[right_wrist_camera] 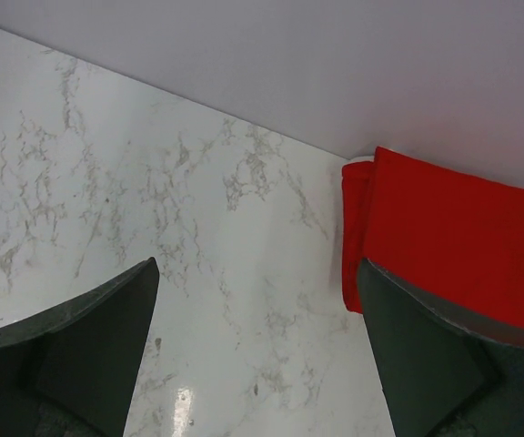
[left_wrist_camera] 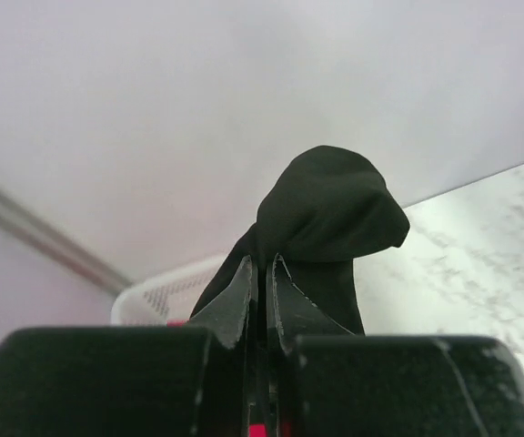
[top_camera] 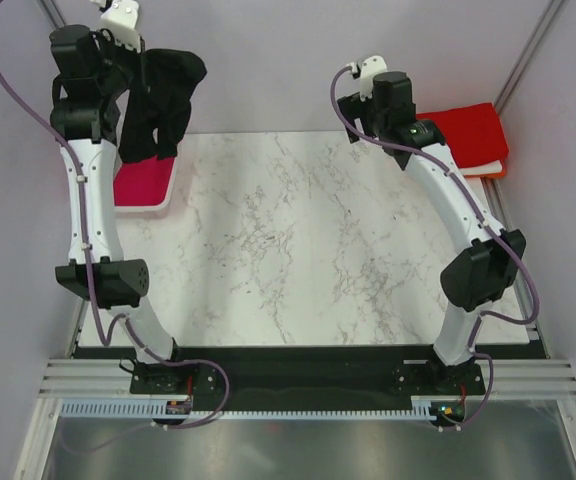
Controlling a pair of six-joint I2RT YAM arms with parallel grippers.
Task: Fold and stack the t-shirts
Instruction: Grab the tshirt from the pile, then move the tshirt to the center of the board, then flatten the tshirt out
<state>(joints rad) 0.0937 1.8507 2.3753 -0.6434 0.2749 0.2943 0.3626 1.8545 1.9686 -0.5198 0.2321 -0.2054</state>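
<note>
I will carry the black t-shirt [top_camera: 163, 100] below my left gripper and to its right in the top view, lower it and release it on the bare marble tabletop.
A black t-shirt [top_camera: 163, 100] hangs bunched in the air at the back left, above the basket, and my left gripper [top_camera: 140, 62] is shut on it. In the left wrist view the jaws [left_wrist_camera: 262, 264] pinch a fold of the black cloth [left_wrist_camera: 330, 205], which bulges just beyond the tips. A folded red t-shirt [top_camera: 468, 135] lies at the back right on top of an orange one [top_camera: 495, 170]. My right gripper [top_camera: 360, 125] hovers open over bare table just left of that pile. The right wrist view shows nothing between its fingers [right_wrist_camera: 257, 273], with the red t-shirt [right_wrist_camera: 453, 237] by the right finger.
A white lattice basket [top_camera: 168, 195] stands at the table's left edge with magenta cloth [top_camera: 140, 180] inside; its rim [left_wrist_camera: 162, 291] shows under the black shirt. The marble tabletop [top_camera: 298, 250] stretches between the arms. Grey walls close the back and sides.
</note>
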